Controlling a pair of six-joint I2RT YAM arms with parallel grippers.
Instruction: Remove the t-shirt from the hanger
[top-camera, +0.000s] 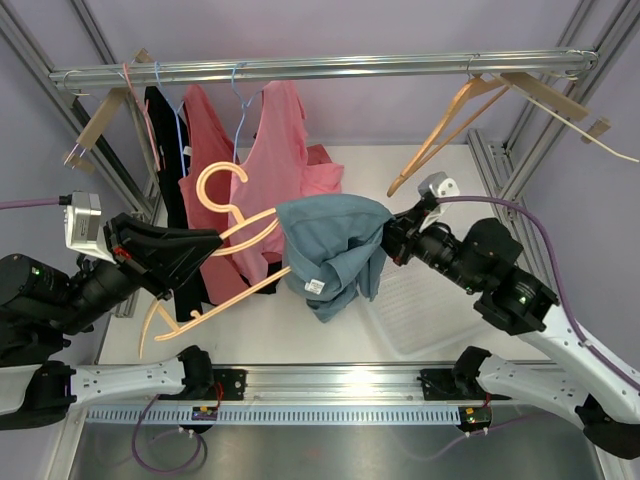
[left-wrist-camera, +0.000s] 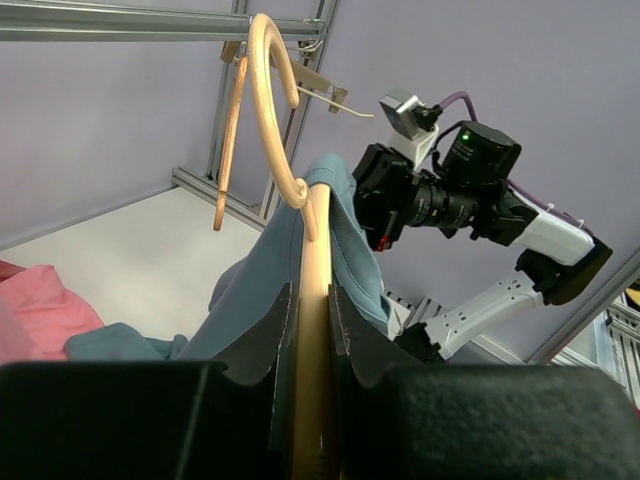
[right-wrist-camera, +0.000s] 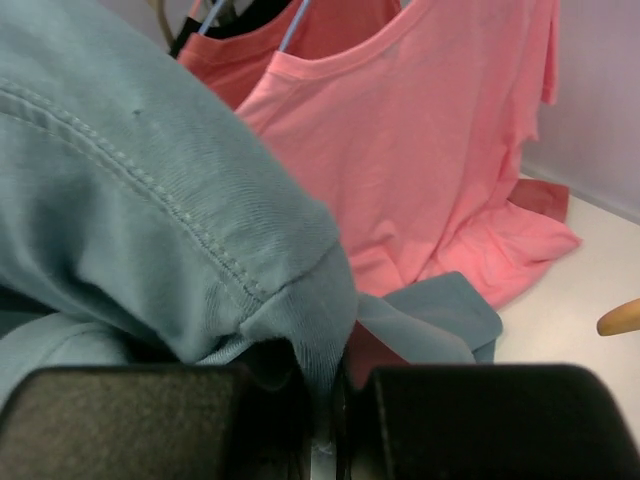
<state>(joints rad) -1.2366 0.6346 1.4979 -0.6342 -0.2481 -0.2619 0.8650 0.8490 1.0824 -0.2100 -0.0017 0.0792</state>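
The shirt still covers the hanger's end, so I should pull my right gripper away and then lower it to release into the clear plastic tray (top-camera: 430, 308) that lies below it.
A blue-grey t-shirt (top-camera: 335, 250) hangs bunched on the right end of a light wooden hanger (top-camera: 232, 225) held in mid-air over the table. My left gripper (top-camera: 205, 245) is shut on the hanger's arm; in the left wrist view the wood (left-wrist-camera: 315, 330) runs between the jaws with the shirt (left-wrist-camera: 260, 290) draped around it. My right gripper (top-camera: 392, 240) is shut on the shirt's right edge; in the right wrist view the fabric (right-wrist-camera: 180, 200) fills the left part of the frame and a fold is pinched between the jaws.
A metal rail (top-camera: 320, 68) crosses the back with pink (top-camera: 280, 160), red (top-camera: 210, 150) and black shirts hanging on hangers, and empty wooden hangers (top-camera: 450, 125) at right. A clear plastic tray (top-camera: 425, 310) lies on the table under my right arm.
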